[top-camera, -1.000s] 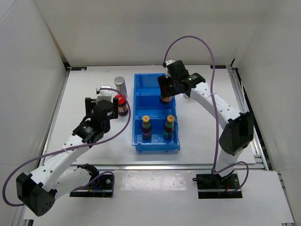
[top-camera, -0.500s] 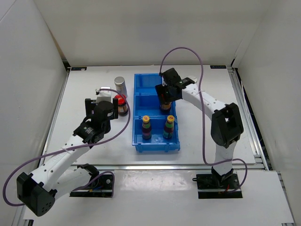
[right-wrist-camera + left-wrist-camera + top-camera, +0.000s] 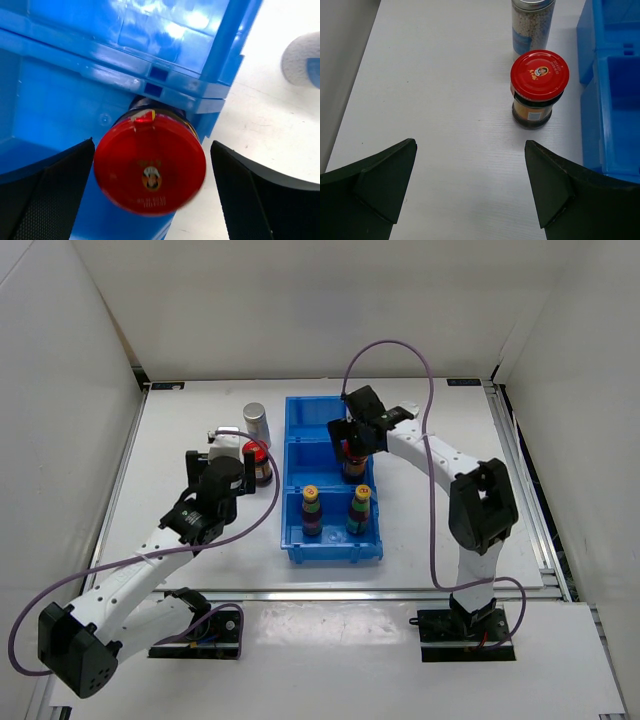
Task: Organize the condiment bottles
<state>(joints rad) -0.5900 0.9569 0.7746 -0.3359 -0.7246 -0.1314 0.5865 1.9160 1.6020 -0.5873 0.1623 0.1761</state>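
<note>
I should next move my left gripper outward and to the right in the top view, then down around the red cap (image 3: 256,451) (image 3: 540,75), because the cap is beyond my open fingers.
A blue bin (image 3: 296,502) has three compartments. Two yellow-capped bottles (image 3: 312,508) (image 3: 360,506) stand in its near compartment. A dark, red-capped bottle (image 3: 352,464) (image 3: 150,170) stands in the middle compartment. My right gripper (image 3: 354,440) (image 3: 152,145) is open around its cap, with a gap on each side. A second red-capped bottle (image 3: 260,462) (image 3: 539,76) and a silver-topped bottle (image 3: 256,420) (image 3: 532,20) stand on the table left of the bin. My left gripper (image 3: 232,445) (image 3: 470,145) is open and empty just short of them.
The bin's left wall (image 3: 615,105) runs close to the right of the red-capped bottle on the table. White walls enclose the table on the left, back and right. A blurred grey and blue shape (image 3: 304,56) lies beyond the bin.
My right gripper moved nearer with the red-capped bottle into the middle compartment, then opened off it. My left gripper edged slightly toward the bottles on the table.
</note>
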